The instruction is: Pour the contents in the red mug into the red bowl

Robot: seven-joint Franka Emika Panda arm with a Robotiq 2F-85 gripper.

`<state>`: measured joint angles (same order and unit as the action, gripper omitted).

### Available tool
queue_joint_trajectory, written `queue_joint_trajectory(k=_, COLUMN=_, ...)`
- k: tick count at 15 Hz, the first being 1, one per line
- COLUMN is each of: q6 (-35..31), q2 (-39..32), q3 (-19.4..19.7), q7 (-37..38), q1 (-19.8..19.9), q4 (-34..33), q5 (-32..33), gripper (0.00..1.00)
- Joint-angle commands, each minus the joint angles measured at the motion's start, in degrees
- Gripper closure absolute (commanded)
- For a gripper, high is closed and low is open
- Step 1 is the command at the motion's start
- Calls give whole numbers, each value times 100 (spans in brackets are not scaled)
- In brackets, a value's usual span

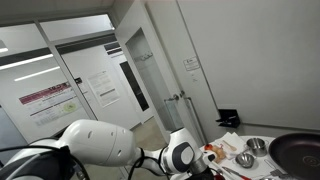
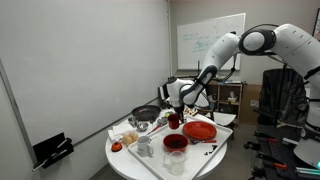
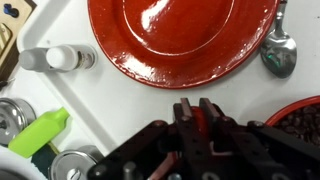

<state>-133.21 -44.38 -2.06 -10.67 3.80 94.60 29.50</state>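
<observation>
I will bring the red mug in my gripper down toward the red plate next, onto the white surface, because dark contents are already in the red bowl point(image 3: 303, 118).
My gripper point(image 3: 197, 118) is shut on the red mug point(image 3: 197, 130); only a strip of glossy red shows between the two black fingers. In an exterior view the gripper point(image 2: 176, 117) holds the mug point(image 2: 173, 123) low over the round white table. The red bowl point(image 3: 303, 118) lies at the right edge of the wrist view with dark contents in it, close beside the gripper. It also shows in an exterior view point(image 2: 175, 143), in front of the mug. The mug's inside is hidden.
A large red plate point(image 3: 180, 35) point(image 2: 200, 130) lies just beyond the gripper, with a spoon point(image 3: 280, 50) beside it. A white bottle point(image 3: 60, 58), a green object point(image 3: 40, 135) and steel bowls point(image 3: 12, 115) are to the left. A dark pan point(image 2: 147, 115) stands behind.
</observation>
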Motion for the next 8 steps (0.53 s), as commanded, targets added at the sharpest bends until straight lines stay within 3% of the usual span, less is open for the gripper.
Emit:
queue_joint_trajectory(k=1, q6=164, q2=-47, q3=113, q7=-508, q1=-27, q4=-85, q5=-490, gripper=96)
queue_joint_trajectory(k=8, q6=902, q2=-389, q3=318, q7=-645, q1=-158, q4=-537, q5=-562, gripper=96)
